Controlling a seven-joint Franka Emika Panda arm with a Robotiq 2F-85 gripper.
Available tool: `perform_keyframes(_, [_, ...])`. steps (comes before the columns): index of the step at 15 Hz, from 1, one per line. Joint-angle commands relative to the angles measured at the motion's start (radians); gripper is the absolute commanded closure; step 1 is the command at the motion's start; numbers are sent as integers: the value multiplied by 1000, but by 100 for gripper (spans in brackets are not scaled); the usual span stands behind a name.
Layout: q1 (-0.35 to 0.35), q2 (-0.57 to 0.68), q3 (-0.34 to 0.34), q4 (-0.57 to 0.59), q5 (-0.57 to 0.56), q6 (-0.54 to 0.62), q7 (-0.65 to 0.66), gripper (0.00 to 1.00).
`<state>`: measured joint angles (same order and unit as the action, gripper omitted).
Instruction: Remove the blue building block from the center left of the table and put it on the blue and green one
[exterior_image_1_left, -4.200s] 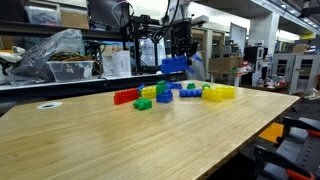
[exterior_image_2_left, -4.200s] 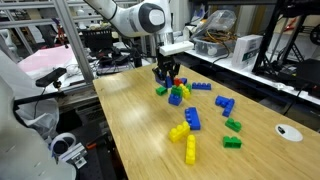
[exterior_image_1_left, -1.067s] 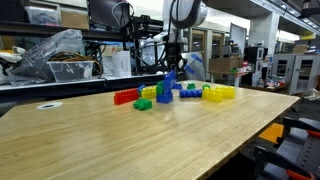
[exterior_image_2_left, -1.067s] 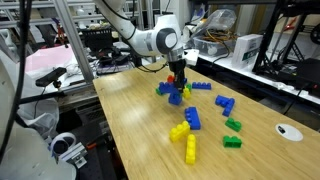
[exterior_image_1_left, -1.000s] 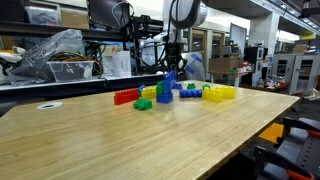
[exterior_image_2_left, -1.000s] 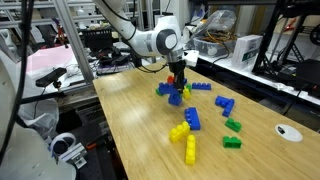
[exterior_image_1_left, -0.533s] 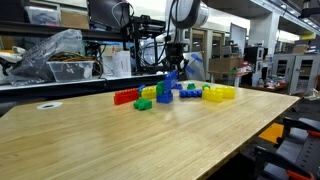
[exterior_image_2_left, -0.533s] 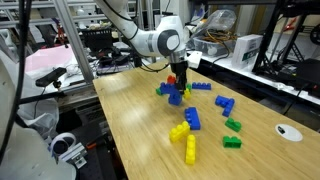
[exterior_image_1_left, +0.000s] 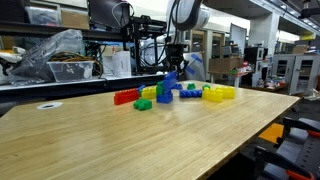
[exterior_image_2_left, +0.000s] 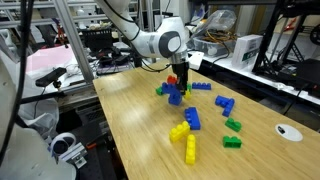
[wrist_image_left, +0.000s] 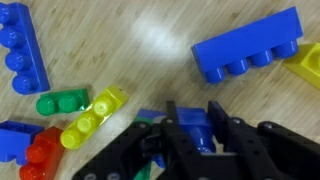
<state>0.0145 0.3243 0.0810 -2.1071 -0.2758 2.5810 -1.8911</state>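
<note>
My gripper should next lower the blue building block (exterior_image_1_left: 169, 81) a little and let go of it, because the blue and green one is just below my gripper.
My gripper (wrist_image_left: 197, 125) is shut on the blue building block (wrist_image_left: 193, 122), which shows as a dark-blue piece between the two black fingers (wrist_image_left: 220, 128) in the wrist view. In both exterior views the gripper (exterior_image_1_left: 170, 70) (exterior_image_2_left: 178, 78) hangs low over the cluster of bricks at the far part of the table (exterior_image_1_left: 150, 135). The blue building block (exterior_image_1_left: 169, 81) points downward and reaches the blue and green one (exterior_image_1_left: 162, 93) (exterior_image_2_left: 168, 93). A sliver of green (wrist_image_left: 146, 126) shows just left of the fingers. Whether the block is pressed on cannot be told.
Around the gripper lie a red brick (exterior_image_1_left: 125, 96), a lone green brick (exterior_image_1_left: 143, 103), yellow bricks (exterior_image_1_left: 219, 92) and more blue bricks (wrist_image_left: 247, 47) (wrist_image_left: 22, 45). Nearer bricks include yellow (exterior_image_2_left: 185, 140), green (exterior_image_2_left: 232, 141) and blue (exterior_image_2_left: 192, 118). A white disc (exterior_image_1_left: 48, 105) lies apart.
Over the last second the held blue block has tilted slightly. Compared with about four seconds ago, the gripper has come down with the blue block from above the cluster onto the stack.
</note>
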Motion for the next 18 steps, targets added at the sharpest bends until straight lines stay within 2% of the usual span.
perform_keyframes(1, [-5,23,17,15,27,8,16,89])
perform_keyframes(8, [-14,50,35,36,93,0,73,89])
perform_keyframes(18, [-6,56,28,44,76,2,101,89])
